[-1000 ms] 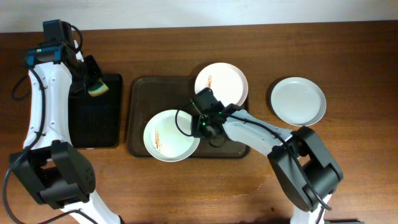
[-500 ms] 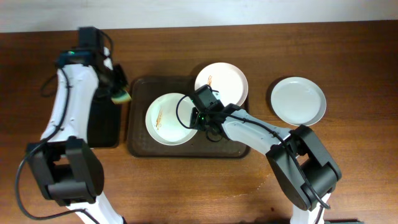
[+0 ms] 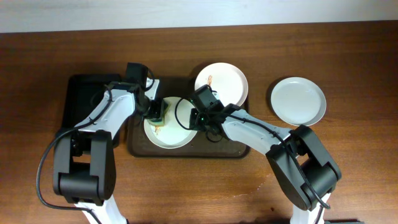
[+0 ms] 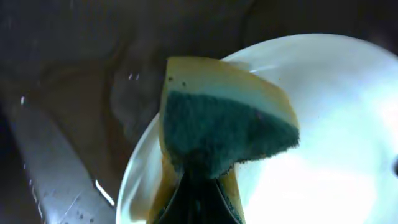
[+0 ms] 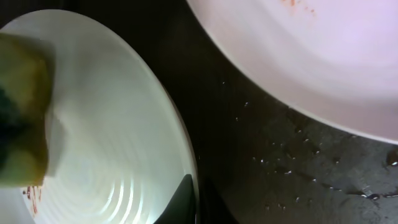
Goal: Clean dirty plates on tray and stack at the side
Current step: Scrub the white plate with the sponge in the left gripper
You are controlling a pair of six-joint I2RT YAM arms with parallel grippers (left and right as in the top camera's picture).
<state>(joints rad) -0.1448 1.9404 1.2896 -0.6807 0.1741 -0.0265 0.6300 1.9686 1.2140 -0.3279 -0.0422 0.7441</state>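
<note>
The brown tray lies directly beneath, so when my right gripper next lifts the plate's pinched rim up and slightly outward and the rim slips out of the shut fingers, the plate will drop back onto the tray.
A white plate [image 3: 174,132] with an orange-brown smear lies on the left half of the dark brown tray [image 3: 230,149]. My right gripper [image 3: 198,118] is shut on its right rim; in the right wrist view my right gripper [image 5: 194,190] pinches the plate [image 5: 112,143] at its edge. My left gripper [image 3: 155,112] is shut on a yellow-and-green sponge [image 4: 224,124], which rests on the plate's left part [image 4: 323,124]. The sponge also shows in the right wrist view [image 5: 22,112]. A second smeared plate [image 3: 221,81] lies at the tray's back right. A third, clean-looking plate [image 3: 298,101] lies on the table to the right.
A glossy black tray [image 3: 84,99] lies left of the brown tray, under my left arm. Water drops dot the brown tray [image 5: 280,162] between the two plates. The wooden table [image 3: 348,174] surrounds everything.
My left arm has swung right from the black tray, carrying the sponge onto the plate. The right gripper first drew the plate back onto the tray and now holds it still.
</note>
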